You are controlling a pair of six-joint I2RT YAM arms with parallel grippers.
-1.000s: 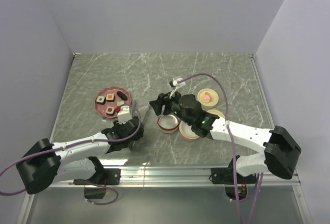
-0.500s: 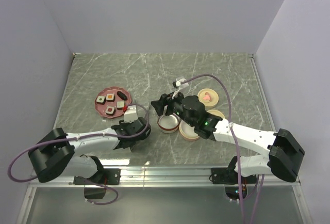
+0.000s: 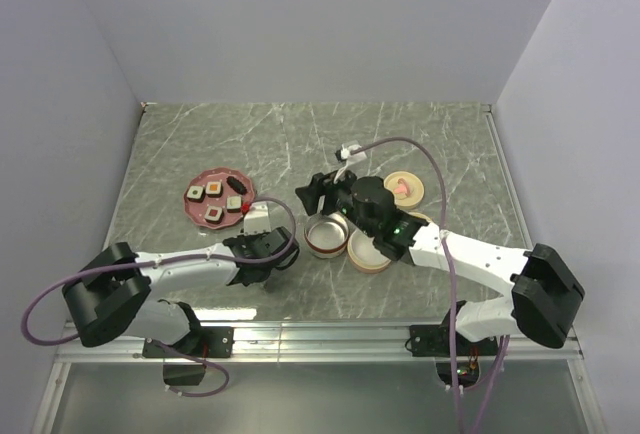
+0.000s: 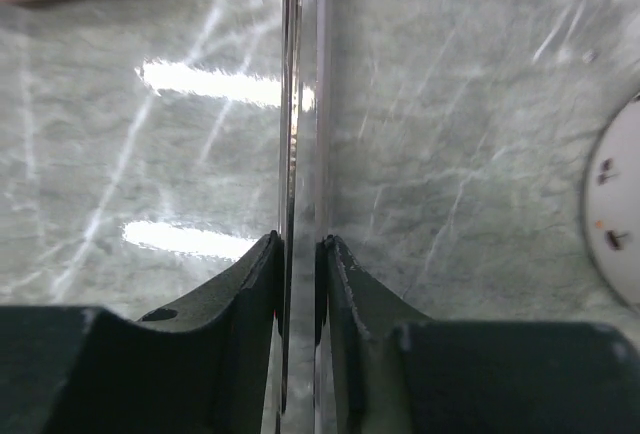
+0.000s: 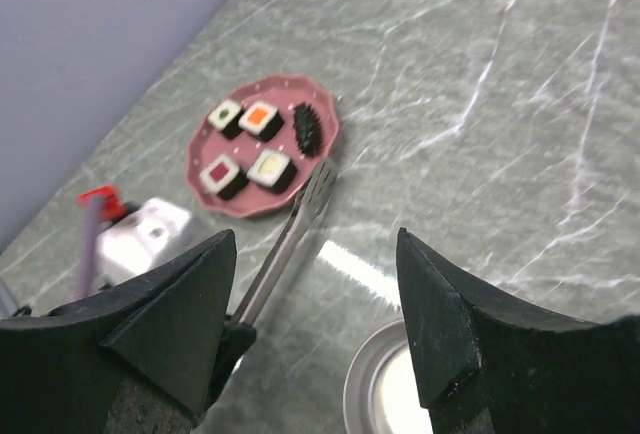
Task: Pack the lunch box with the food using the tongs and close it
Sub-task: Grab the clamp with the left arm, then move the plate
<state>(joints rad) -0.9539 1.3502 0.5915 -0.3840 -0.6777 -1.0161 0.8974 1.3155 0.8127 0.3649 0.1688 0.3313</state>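
Note:
My right gripper moves across and down onto the plate's rim [image 3: 253, 190] beside the black food next, since the plate [image 3: 200, 206] lies below and to the left in the top view.
The silver tongs [image 4: 300, 104] are held up above the marble table, their tips [image 5: 320, 179] beside the pink plate [image 5: 205, 146]. My left gripper [image 4: 298, 242] is shut on the tongs partway along their length, the arms pressed together between both fingers. The food, several sushi blocks [image 5: 260, 119], sits on that plate [image 3: 200, 206]. The lunch box is apart: an open round tier [image 3: 326, 235] lies by the left gripper [image 3: 272, 246], with a second tier [image 3: 368, 252] beside it. My right gripper [image 3: 312, 192] hovers open and empty above the first tier [image 5: 390, 384].
Two round lids lie at the right, one with a pink heart [image 3: 404, 187] and one partly under the right arm [image 3: 420, 221]. Grey walls close in the table on three sides. A metal rail [image 3: 330, 332] runs along the near edge.
My left gripper has slid right along the table and closed on the tongs. The right gripper has drawn back a little from the open tier, still open.

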